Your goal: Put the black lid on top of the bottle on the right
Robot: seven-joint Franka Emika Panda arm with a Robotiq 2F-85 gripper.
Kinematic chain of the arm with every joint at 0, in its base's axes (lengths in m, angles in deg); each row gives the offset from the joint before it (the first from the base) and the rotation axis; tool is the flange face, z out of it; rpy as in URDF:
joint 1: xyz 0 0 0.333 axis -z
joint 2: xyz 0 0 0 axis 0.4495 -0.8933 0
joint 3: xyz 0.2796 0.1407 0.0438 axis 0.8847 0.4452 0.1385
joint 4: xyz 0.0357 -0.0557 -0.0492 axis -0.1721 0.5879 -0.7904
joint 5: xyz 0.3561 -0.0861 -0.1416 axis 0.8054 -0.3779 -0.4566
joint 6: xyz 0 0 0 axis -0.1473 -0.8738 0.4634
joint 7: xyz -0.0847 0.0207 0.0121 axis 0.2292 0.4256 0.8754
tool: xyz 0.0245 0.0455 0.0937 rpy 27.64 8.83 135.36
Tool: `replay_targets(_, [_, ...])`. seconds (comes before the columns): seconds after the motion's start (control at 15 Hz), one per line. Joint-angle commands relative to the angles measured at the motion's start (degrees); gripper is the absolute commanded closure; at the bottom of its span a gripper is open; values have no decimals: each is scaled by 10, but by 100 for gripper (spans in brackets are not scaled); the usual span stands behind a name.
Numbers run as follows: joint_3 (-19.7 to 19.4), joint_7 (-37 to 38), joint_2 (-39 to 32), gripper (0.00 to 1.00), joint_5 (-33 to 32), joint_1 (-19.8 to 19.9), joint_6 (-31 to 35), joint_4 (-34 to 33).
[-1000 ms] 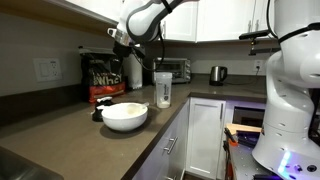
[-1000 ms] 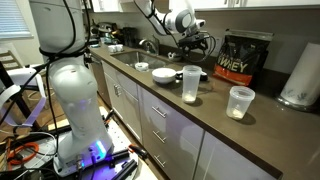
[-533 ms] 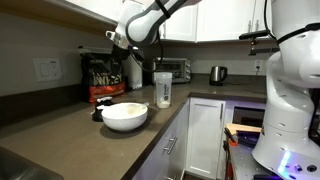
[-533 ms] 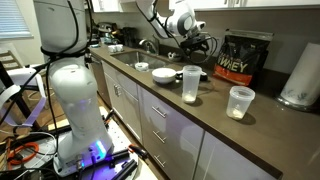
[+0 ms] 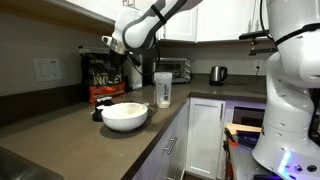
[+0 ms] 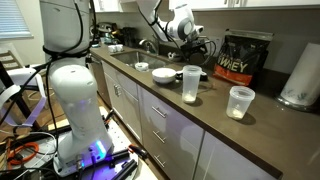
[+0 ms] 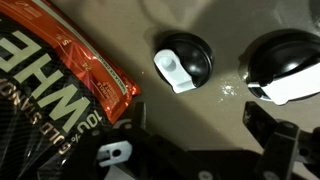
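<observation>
The lid is below and ahead of my gripper's open fingers. I need to move my gripper down and outward onto the black lid (image 7: 182, 60) beside the whey bag.
The black lid (image 7: 182, 60), round with a white flip tab, lies on the brown counter beside the whey bag (image 7: 55, 70). My gripper (image 7: 200, 140) is open and empty, hovering above the counter with the lid ahead of its fingers. In both exterior views the gripper (image 5: 120, 62) (image 6: 195, 42) hangs high in front of the bag. The tall translucent shaker bottle (image 5: 163, 88) (image 6: 191, 83) with a dark label stands uncapped near the counter's edge, well away from the gripper.
A second round black-and-white object (image 7: 285, 68) lies right of the lid. A white bowl (image 5: 124, 116) sits on the counter, and a shorter clear cup (image 6: 240, 101) stands beside the bottle. A toaster oven (image 5: 178, 68) and kettle (image 5: 217, 74) stand at the back.
The arm has shifted slightly toward the whey bag. The gripper stays open and empty; nothing on the counter has moved.
</observation>
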Motion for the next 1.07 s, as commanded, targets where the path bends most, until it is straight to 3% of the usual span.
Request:
replay_targets(0.0, [23, -57, -27, 0, -3, 22, 8, -25])
replay_targets(0.47, [48, -131, -57, 0, 1, 41, -3, -53])
replay_targets(1.0, [43, -190, -93, 0, -8, 47, -37, -91])
